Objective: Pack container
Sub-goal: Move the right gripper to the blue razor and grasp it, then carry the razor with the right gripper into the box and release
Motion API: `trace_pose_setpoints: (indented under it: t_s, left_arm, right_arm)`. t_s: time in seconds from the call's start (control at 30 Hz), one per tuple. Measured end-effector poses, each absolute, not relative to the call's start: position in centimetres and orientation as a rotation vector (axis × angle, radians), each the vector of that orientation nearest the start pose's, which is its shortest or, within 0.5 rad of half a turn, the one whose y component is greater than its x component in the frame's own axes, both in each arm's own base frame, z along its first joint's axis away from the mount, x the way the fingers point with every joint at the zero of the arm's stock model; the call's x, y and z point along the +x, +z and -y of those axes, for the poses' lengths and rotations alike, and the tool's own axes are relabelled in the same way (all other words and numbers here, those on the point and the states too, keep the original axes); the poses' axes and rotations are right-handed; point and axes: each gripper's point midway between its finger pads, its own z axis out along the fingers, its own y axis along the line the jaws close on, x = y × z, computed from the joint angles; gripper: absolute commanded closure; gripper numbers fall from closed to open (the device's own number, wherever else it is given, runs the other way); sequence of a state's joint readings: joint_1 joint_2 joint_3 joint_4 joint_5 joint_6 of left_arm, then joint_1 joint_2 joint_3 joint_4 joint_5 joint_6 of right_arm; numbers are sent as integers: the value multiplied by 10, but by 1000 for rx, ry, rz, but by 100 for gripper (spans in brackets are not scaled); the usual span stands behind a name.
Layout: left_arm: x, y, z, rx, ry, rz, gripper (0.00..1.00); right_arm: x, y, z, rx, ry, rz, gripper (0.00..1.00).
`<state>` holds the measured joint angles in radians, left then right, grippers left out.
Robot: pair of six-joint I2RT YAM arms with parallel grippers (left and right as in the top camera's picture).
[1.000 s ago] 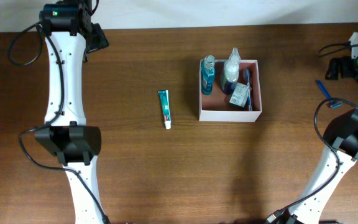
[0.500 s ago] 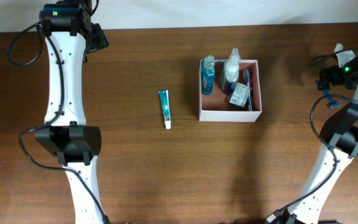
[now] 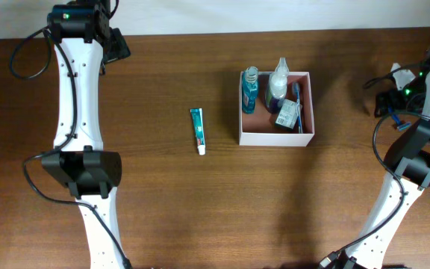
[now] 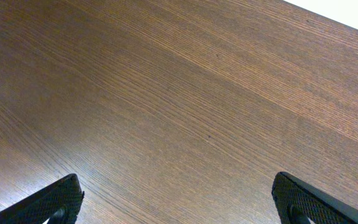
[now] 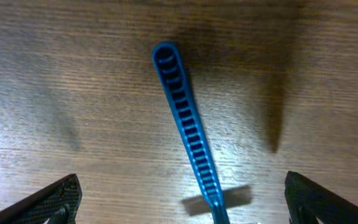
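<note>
My right gripper should move down around the blue ribbed handle (image 5: 194, 142) and close on it from both its sides, because the handle lies lengthwise between the open fingers.
The container (image 3: 275, 140), a square white-walled box with a reddish-brown inside, stands right of centre. It holds a blue bottle (image 3: 251, 88), a clear bottle (image 3: 278, 81), a green-white packet (image 3: 287, 113) and a blue toothbrush (image 3: 298, 104). A toothpaste tube (image 3: 197, 129) lies on the table to its left. A blue razor (image 3: 397, 120) lies at the far right. My right gripper (image 3: 389, 101) hovers over it, open. In the right wrist view the razor's handle (image 5: 185, 118) lies between the spread fingers (image 5: 188, 202). My left gripper (image 3: 118, 46) is open and empty at the far left back, over bare wood (image 4: 179, 199).
The brown wooden table (image 3: 163, 202) ends at a white back edge (image 3: 200, 15). Both white arms rise from the front edge, with black cables beside them.
My right gripper has moved left and down from the far right edge and now sits over the blue razor. The left arm and the container have not moved.
</note>
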<state>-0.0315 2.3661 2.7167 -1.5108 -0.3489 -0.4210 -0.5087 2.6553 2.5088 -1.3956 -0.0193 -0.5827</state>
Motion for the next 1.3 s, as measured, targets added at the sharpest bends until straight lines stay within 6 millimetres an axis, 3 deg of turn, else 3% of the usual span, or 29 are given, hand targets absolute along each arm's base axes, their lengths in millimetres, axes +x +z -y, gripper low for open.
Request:
trace_pose_setpoints:
  t_s: [0.13, 0.27, 0.4, 0.57, 0.63, 0.67, 0.87, 1.17, 1.3]
  left_arm:
    - [514, 223, -43, -608, 331, -2579, 1]
    - [514, 223, -43, -608, 331, -2579, 1]
    - [514, 223, -43, -608, 331, -2579, 1]
    - [514, 223, -43, -608, 331, -2579, 1]
    - [514, 223, -43, -608, 331, -2579, 1]
    - [514, 223, -43, -608, 331, -2579, 1]
    - [514, 223, -43, -608, 331, -2579, 1]
    - [514, 223, -43, -608, 331, -2579, 1]
    - [514, 223, -43, -608, 331, -2579, 1]
  right_arm:
    - [443, 6, 246, -118, 3, -3132, 0]
    - [440, 1, 247, -121, -13, -3148, 9]
    - [441, 1, 249, -125, -25, -3147, 40]
    - [443, 1, 248, -123, -33, -3139, 64]
    - [446, 1, 247, -125, -39, -3133, 67]
    - [448, 1, 246, -133, -43, -3129, 75]
    - [462, 1, 231, -192, -71, -3108, 96]
    - [464, 1, 225, -69, -78, -3121, 96]
    - [447, 6, 205, -32, 31, -3192, 96]
